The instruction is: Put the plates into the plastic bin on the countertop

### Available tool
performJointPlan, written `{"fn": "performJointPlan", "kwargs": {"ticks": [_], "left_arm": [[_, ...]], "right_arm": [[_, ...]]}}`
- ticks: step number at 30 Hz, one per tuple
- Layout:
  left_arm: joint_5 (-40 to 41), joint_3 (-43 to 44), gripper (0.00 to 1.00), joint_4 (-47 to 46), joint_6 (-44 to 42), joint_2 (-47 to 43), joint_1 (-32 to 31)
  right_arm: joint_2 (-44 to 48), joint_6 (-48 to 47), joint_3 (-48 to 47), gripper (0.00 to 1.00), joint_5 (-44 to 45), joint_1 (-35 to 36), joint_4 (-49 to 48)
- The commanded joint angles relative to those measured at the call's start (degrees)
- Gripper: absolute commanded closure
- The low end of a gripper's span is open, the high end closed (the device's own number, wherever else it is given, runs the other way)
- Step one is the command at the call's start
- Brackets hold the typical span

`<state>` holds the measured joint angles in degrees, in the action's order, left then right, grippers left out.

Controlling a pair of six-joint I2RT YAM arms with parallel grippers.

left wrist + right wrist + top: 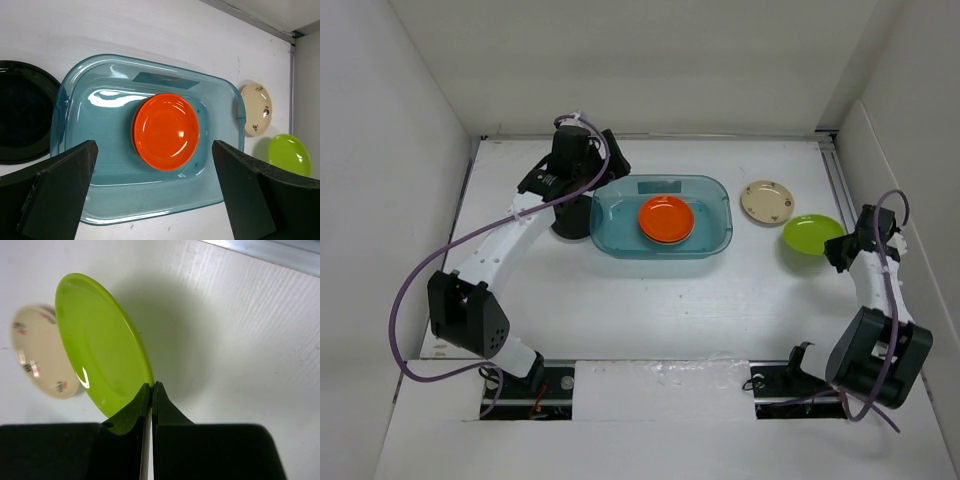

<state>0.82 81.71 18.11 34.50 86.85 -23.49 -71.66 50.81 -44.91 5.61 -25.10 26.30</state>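
Observation:
I will lift the green plate with my right gripper, carry it past the cream one and then lower it onto the orange plates in the bin [716,196].
The teal plastic bin [716,196] sits mid-countertop and holds stacked orange plates [666,219], which also show in the left wrist view [165,131]. My left gripper [582,190] is open and empty, above the bin's left end. A black plate [22,117] lies left of the bin, mostly visible beside the left arm in the top view. My right gripper [839,246] is shut on the rim of the lime green plate [811,233], which is tilted and lifted in the right wrist view [100,345]. A cream plate [767,202] lies on the white countertop [650,300] between bin and green plate.
White walls enclose the countertop on the left, back and right. A metal rail [837,175] runs along the right edge. The cream plate [37,352] lies close beside the green plate.

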Motion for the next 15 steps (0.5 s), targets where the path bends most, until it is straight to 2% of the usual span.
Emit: {"fn": "performJointPlan", "kwargs": {"ticks": [1, 3, 7, 9, 10, 11, 13, 14, 15], "left_arm": [[-0.3, 2.0, 0.00, 0.5, 0.2, -1.9, 1.9], [-0.8, 1.4, 0.00, -0.1, 0.2, -1.9, 3.0], [2.5, 0.9, 0.00, -0.1, 0.2, -1.9, 3.6], [3.2, 0.2, 0.00, 0.5, 2.3, -1.9, 4.8], [3.2, -0.8, 0.00, -0.4, 3.1, -2.6, 7.3], [1.7, -3.8, 0.00, -1.4, 4.1, -3.2, 9.1], [-2.4, -7.3, 0.00, -4.5, 6.4, -5.1, 13.6], [-2.4, -9.9, 0.00, -4.5, 7.1, -5.6, 17.8], [-2.4, -10.8, 0.00, -4.5, 7.6, -5.6, 19.7]], "right_arm": [[5.5, 1.3, -5.5, 1.00, 0.4, 0.9, 2.3], [7.3, 1.3, -7.0, 1.00, -1.2, 0.9, 2.8], [8.9, 1.3, -10.5, 1.00, -4.3, 6.2, 3.4], [9.7, 1.8, -11.6, 1.00, -7.3, 11.9, -0.9], [9.7, 1.8, -12.2, 1.00, -9.7, 14.1, -2.0], [8.6, 1.8, -14.1, 1.00, -10.3, 19.7, -4.1], [2.5, -0.3, -17.7, 1.00, -10.8, 25.5, -4.2], [0.1, -1.2, -19.5, 1.00, -11.5, 31.0, -4.2], [-2.2, -1.2, -22.7, 1.00, -11.5, 33.7, -4.2]]}}
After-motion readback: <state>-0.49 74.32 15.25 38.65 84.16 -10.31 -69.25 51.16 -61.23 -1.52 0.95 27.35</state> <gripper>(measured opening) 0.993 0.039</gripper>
